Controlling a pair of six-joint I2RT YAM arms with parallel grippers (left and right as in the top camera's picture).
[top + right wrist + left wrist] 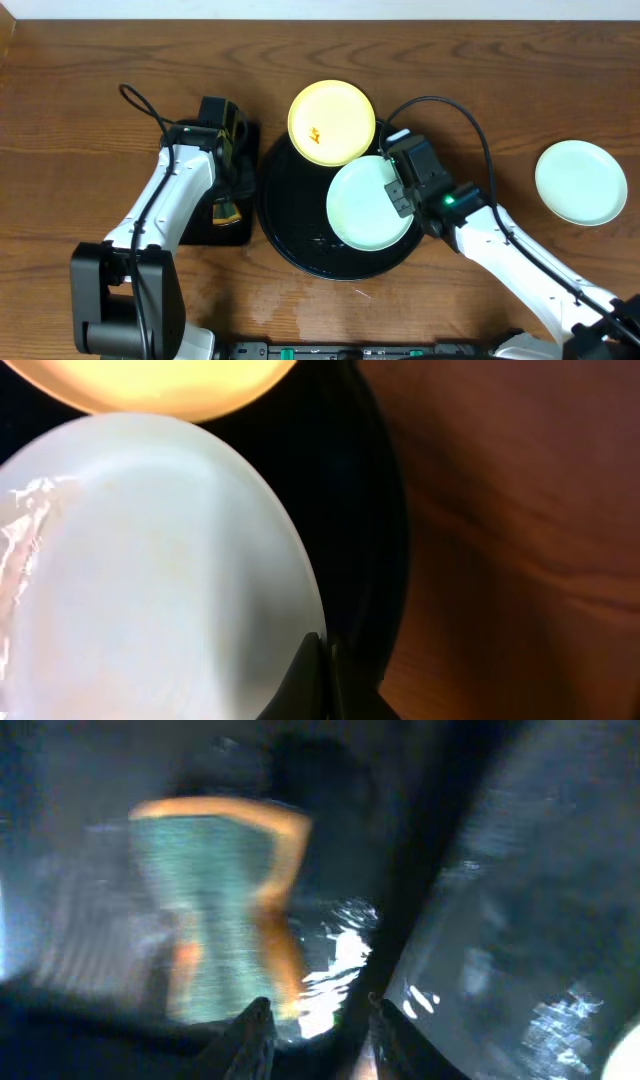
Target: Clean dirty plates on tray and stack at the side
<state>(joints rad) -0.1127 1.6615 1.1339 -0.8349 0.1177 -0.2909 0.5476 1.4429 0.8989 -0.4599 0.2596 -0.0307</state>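
Observation:
My right gripper lowers the mint-white plate to the left in the overhead view onto the tray's bare bottom below next, clear of the yellow one.
The round black tray (300, 250) sits mid-table. A pale yellow plate (331, 122) with an orange smear rests on its back rim. My right gripper (400, 192) is shut on the right rim of a mint-white plate (365, 205) over the tray. In the right wrist view the fingers (321, 652) pinch that plate's edge (150, 580), with the yellow plate (160, 380) beyond. Another mint-white plate (581, 181) lies on the table at the right. My left gripper (236, 165) is open above a green and orange sponge (215, 910); its fingers (315, 1035) are apart.
A small rectangular black tray (245, 235) lies left of the round tray and holds the sponge (226, 212). The right arm's black cable (470, 120) loops over the table behind it. The left wrist view is blurred.

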